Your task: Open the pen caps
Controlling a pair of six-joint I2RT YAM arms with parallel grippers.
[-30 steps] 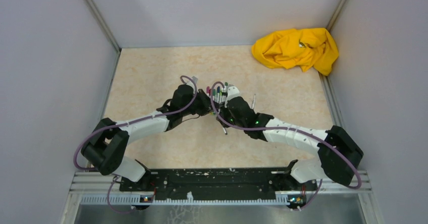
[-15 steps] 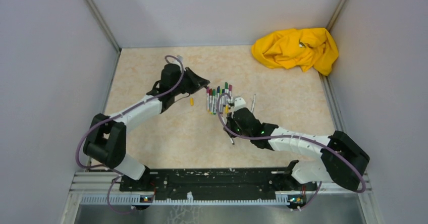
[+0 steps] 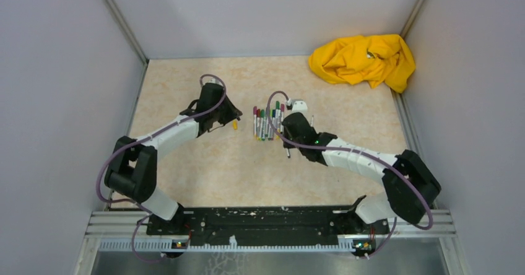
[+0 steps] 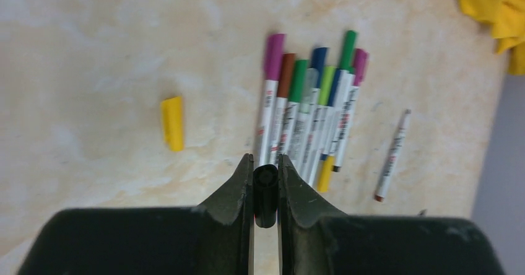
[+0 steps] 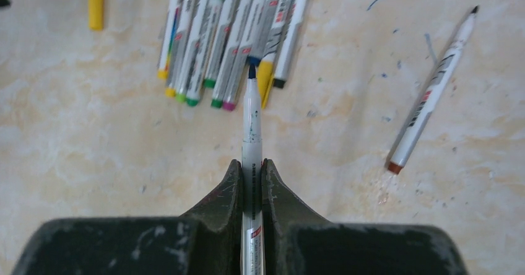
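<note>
I will next lower my right gripper's pen onto open table toward the lone uncapped pen, away from the bundle (image 3: pixel 267 121).
My left gripper (image 4: pixel 265 163) is shut on a short dark pen cap (image 4: pixel 265 188), seen end-on between the jaws. My right gripper (image 5: pixel 252 166) is shut on the grey-white barrel of an uncapped pen (image 5: pixel 251 114), its dark tip pointing at a bundle of several capped pens (image 5: pixel 229 27) on the table. From above, the bundle (image 3: pixel 267 121) lies between the two grippers. A loose yellow pen cap (image 4: pixel 173 122) lies left of the bundle, near my left gripper (image 3: pixel 230 115). An uncapped pen (image 5: pixel 431 92) with a red-brown end lies alone to the right.
A crumpled yellow cloth (image 3: pixel 363 59) sits in the far right corner. Grey walls enclose the beige table (image 3: pixel 186 89) on the left, the right and the back. Small ink marks dot the table near the loose pen.
A second ago the two grippers met over the bundle. The left arm has since swung left with the dark cap. The right gripper, with the pen, dipped toward me, then moved back to the bundle.
</note>
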